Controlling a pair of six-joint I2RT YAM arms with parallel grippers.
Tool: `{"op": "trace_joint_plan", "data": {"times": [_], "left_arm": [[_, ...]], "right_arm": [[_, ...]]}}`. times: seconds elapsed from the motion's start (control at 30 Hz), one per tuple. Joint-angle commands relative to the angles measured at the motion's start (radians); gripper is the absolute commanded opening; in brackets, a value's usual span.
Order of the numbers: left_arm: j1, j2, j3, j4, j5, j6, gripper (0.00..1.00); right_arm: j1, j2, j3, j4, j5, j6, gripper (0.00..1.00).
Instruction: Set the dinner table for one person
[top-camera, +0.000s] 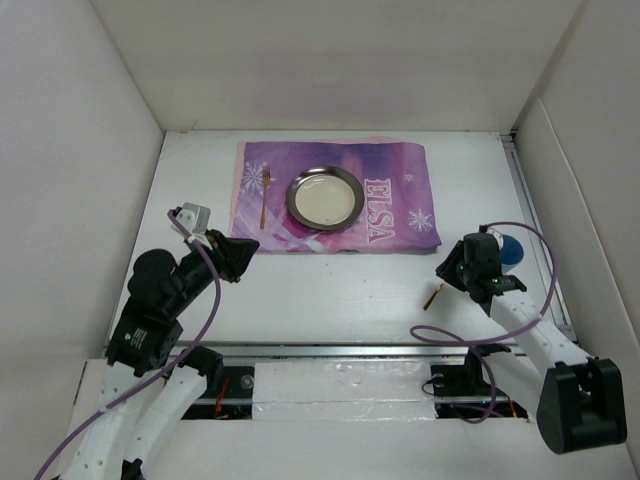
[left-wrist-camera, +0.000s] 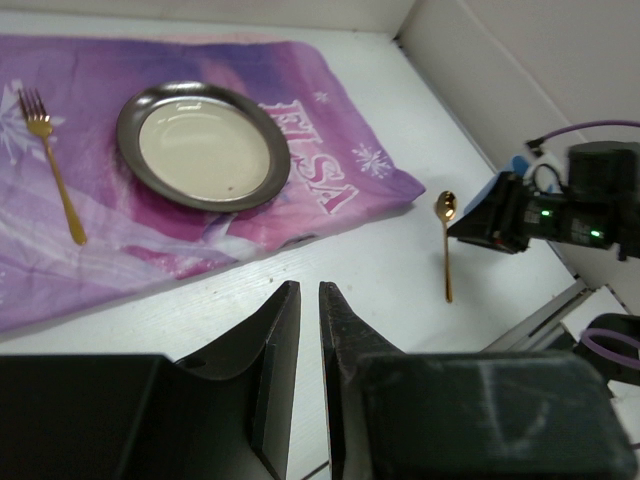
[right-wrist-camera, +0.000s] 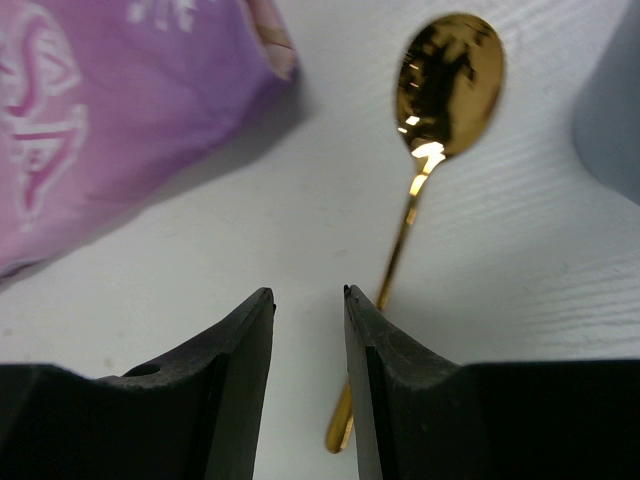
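Note:
The spoon's thin handle (top-camera: 435, 293) (right-wrist-camera: 397, 255) runs outside my open fingers. My right gripper should next go down and toward the right in the wrist view, astride that handle.
The white dinner table (top-camera: 330, 290) carries a purple ELSA placemat (top-camera: 390, 200) with a metal plate (top-camera: 324, 197) on it and a gold fork (top-camera: 264, 195) to the plate's left. A gold spoon (top-camera: 432, 295) lies on the bare table near the mat's right corner. My right gripper (top-camera: 450, 270) hovers low over the spoon, open and empty. In the right wrist view the spoon (right-wrist-camera: 450, 80) lies with its handle running under the tip of my right finger (right-wrist-camera: 400, 380), its end showing in the gap between the fingers (right-wrist-camera: 308, 292). My left gripper (top-camera: 240, 255) is empty and all but shut (left-wrist-camera: 308, 288), hovering near the mat's front left.
A blue round object (top-camera: 508, 248) sits just right of the right gripper, and shows as a grey-blue edge in the right wrist view (right-wrist-camera: 610, 100). White walls enclose the table on the left, back and right. In the left wrist view I see the plate (left-wrist-camera: 203, 145), fork (left-wrist-camera: 55, 165) and spoon (left-wrist-camera: 446, 245).

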Motion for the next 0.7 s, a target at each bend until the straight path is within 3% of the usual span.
{"op": "trace_joint_plan", "data": {"times": [0.0, 0.13, 0.27, 0.47, 0.67], "left_arm": [[-0.064, -0.100, -0.008, 0.063, -0.024, 0.021, 0.12], [-0.123, -0.168, -0.034, 0.064, -0.107, 0.017, 0.14], [-0.175, -0.205, -0.039, 0.069, -0.145, 0.020, 0.16], [-0.213, -0.236, -0.036, 0.046, -0.174, 0.026, 0.16], [-0.224, -0.284, -0.036, 0.034, -0.216, 0.027, 0.17]], "right_arm": [[-0.063, 0.098, 0.069, -0.085, -0.008, 0.015, 0.40], [-0.081, 0.284, 0.178, -0.164, 0.054, -0.006, 0.40], [-0.081, 0.363, 0.236, -0.189, 0.084, -0.011, 0.40], [-0.081, 0.411, 0.256, -0.213, 0.082, 0.016, 0.36], [-0.031, 0.314, 0.214, -0.260, 0.076, 0.095, 0.35]]}}
